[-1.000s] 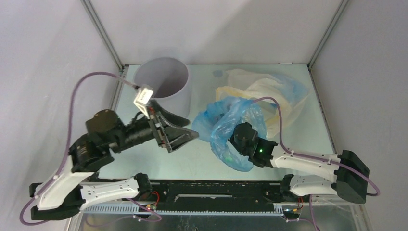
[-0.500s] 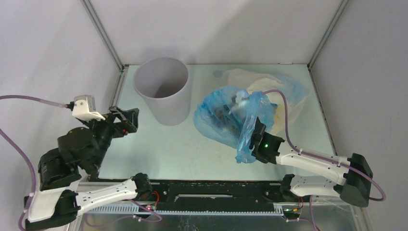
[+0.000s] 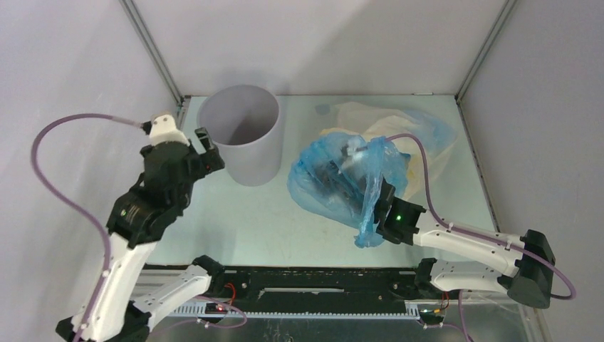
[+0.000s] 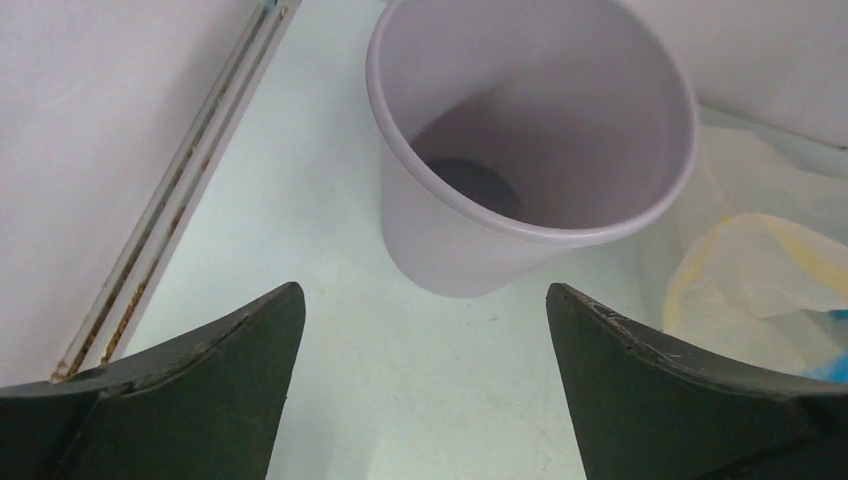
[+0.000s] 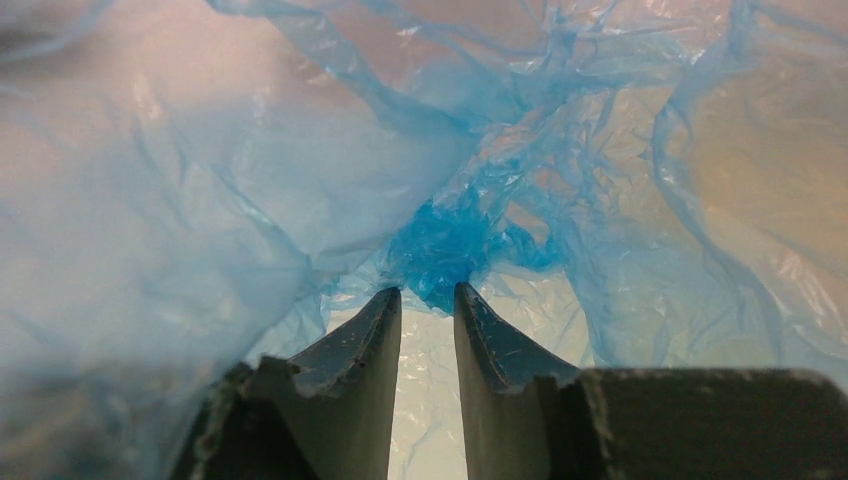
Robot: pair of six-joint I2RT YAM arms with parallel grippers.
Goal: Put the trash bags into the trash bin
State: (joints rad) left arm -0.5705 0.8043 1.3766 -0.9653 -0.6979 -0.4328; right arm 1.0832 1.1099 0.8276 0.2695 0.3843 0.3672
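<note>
The trash bin's near rim (image 3: 222,144) (image 4: 440,190) is outward of my left gripper and below it. I will next lower the gripper outward with its fingers open on both sides of that thin edge, to close on it.
The light grey trash bin (image 3: 238,132) stands upright and empty at the back left; it fills the upper middle of the left wrist view (image 4: 530,130). My left gripper (image 3: 206,153) is open and empty, just left of the bin's near side (image 4: 425,300). The bright blue trash bag (image 3: 335,189) is draped over my right gripper (image 3: 331,177), which shows only dimly through the film. In the right wrist view the right gripper (image 5: 428,290) is partly open at a bunched fold of the blue bag (image 5: 440,245). Cream-yellow bags (image 3: 370,121) and a pale blue bag (image 3: 436,132) lie behind it.
Metal frame rails (image 3: 174,121) run along the table's left and right edges, with grey walls all round. The cream-yellow bag's edge (image 4: 760,280) lies right of the bin. Bare table (image 3: 256,214) lies between the arms.
My left arm has swung down from the near left to beside the bin, jaws open. My right gripper has stayed partly open at the blue bag and barely shifted.
</note>
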